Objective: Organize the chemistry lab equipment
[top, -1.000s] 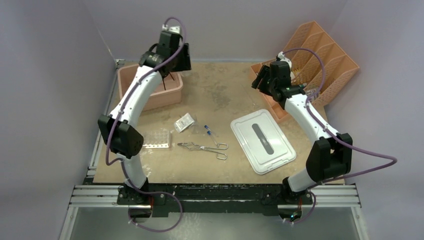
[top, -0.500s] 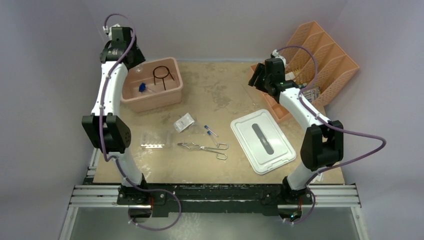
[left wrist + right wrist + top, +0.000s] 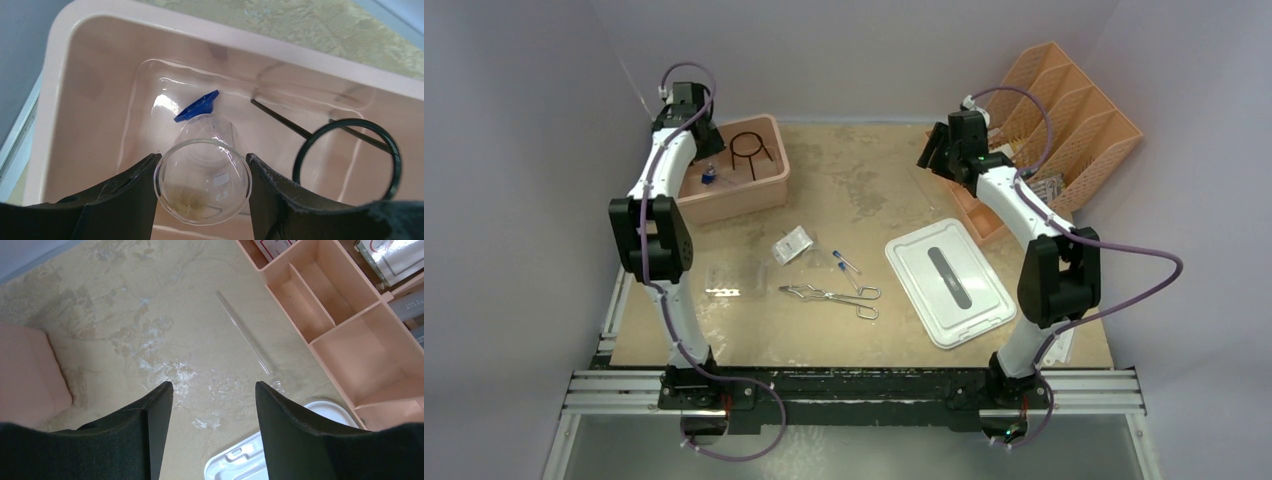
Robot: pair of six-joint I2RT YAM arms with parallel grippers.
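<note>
My left gripper should lower outward next toward the bare bottom of the bin and release the beaker (image 3: 202, 180) in the open gap between the graduated cylinder's blue base and the ring stand.
My left gripper (image 3: 202, 165) is shut on the clear glass beaker (image 3: 202, 180), one finger on each side of its wide rim. It hangs tilted, bottom down, inside the pink bin (image 3: 764, 190). A graduated cylinder's blue base (image 3: 197, 106) shows just past the beaker's bottom, and the black wire ring stand (image 3: 347, 155) stands in the bin to the right. On the table lie silver tongs (image 3: 829, 296), blue-capped vials (image 3: 845, 262), a clear tube rack (image 3: 736, 279) and a small clear bag (image 3: 792, 244). My right gripper (image 3: 214, 390) is open above bare table.
A white lid (image 3: 949, 282) lies right of centre. The peach compartment organizer (image 3: 1064, 110) fills the back right corner. A thin clear glass tube (image 3: 245, 335) lies on the table beside the organizer, ahead of my right gripper.
My left arm swung from over the bin's right side to over its left part and came down. My right arm moved a little to the left.
</note>
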